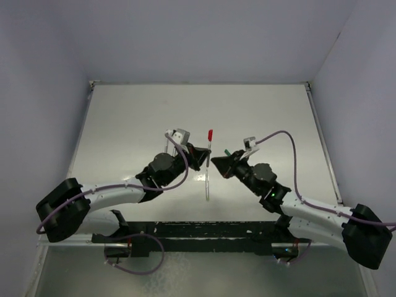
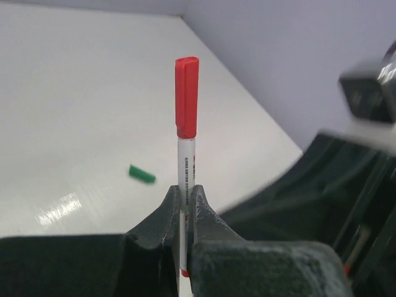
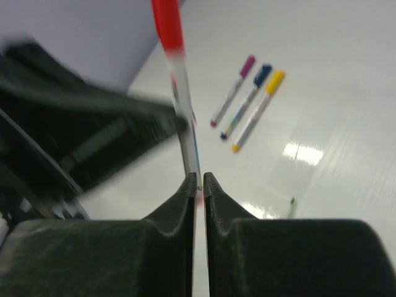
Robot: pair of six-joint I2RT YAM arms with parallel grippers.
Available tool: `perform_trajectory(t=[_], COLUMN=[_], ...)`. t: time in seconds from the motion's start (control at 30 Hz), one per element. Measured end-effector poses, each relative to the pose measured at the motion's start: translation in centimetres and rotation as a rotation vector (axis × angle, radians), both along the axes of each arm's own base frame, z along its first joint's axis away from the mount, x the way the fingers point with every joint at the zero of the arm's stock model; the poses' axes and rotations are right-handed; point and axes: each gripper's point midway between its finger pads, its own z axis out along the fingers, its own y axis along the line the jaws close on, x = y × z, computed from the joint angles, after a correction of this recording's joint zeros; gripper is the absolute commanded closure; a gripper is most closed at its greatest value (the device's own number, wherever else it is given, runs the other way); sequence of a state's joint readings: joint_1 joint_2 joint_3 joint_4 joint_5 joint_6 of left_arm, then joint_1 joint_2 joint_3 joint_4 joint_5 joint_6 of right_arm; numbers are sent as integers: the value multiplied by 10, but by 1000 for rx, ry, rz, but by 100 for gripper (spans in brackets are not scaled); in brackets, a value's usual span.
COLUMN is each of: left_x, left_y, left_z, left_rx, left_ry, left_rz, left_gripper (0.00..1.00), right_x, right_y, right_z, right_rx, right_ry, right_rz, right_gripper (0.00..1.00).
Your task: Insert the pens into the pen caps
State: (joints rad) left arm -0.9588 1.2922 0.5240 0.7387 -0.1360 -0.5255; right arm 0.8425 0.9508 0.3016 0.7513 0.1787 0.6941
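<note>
The tabletop beside the yellow pen is below my left gripper, to its left in the top view. My left gripper will move sideways and down next to let go of the white pen.
My left gripper (image 1: 202,156) (image 2: 185,189) is shut on a white pen (image 2: 186,161) and holds it above the table. The pen carries a red cap (image 2: 187,98) (image 1: 210,135) on its far end. Its shaft (image 1: 207,180) runs down towards the table. My right gripper (image 1: 214,161) (image 3: 198,179) has its jaws closed to a thin slit. Its tips are just clear of the same pen (image 3: 185,117) and hold nothing that I can see. A loose green cap (image 2: 142,174) (image 1: 228,150) lies on the table beyond the grippers.
Three capped pens lie side by side on the table: purple (image 3: 232,90), blue (image 3: 249,99) and yellow (image 3: 257,110). A thin pen with a green tip (image 3: 291,205) shows beside the right finger. Walls enclose the white table (image 1: 124,124) at the back and sides.
</note>
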Motion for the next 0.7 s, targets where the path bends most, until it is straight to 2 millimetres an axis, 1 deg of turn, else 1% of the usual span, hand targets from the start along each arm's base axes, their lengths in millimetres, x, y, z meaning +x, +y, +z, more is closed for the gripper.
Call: perform_trajectory(t=[0.03, 0.07, 0.13, 0.17, 0.2, 0.27, 0.3, 0.4, 0.53, 0.63, 0.7], left_x=[9, 18, 29, 31, 32, 31, 31, 33, 38, 44, 50], left_y=[6, 11, 17, 20, 23, 27, 28, 31, 34, 38, 41], left_z=[7, 21, 55, 74, 92, 114, 121, 120, 106, 89, 81], left_rx=[-19, -54, -135, -180, -222, -277, -293, -287, -226, -145, -79], left_ry=[-10, -36, -95, -130, -161, -203, -215, -217, -194, -168, -143], left_rz=[38, 76, 123, 138, 148, 159, 162, 178, 214, 250, 284], left_gripper=[100, 100, 100, 100, 100, 100, 100, 100, 100, 100, 100], right_x=[-4, -11, -26, -34, -39, -45, -46, -47, -45, -43, -41], right_y=[3, 8, 13, 13, 13, 9, 8, 5, -2, -11, -17], right_z=[-5, -18, -48, -65, -74, -88, -90, -89, -79, -80, -82], right_rx=[-16, -51, -125, -167, -191, -226, -231, -236, -223, -246, -272], right_ry=[9, 40, 110, 150, 173, 208, 214, 217, 196, 205, 223], right_rz=[18, 56, 119, 147, 158, 171, 172, 168, 134, 94, 65], right_gripper=[100, 100, 100, 100, 100, 100, 100, 100, 99, 83, 68])
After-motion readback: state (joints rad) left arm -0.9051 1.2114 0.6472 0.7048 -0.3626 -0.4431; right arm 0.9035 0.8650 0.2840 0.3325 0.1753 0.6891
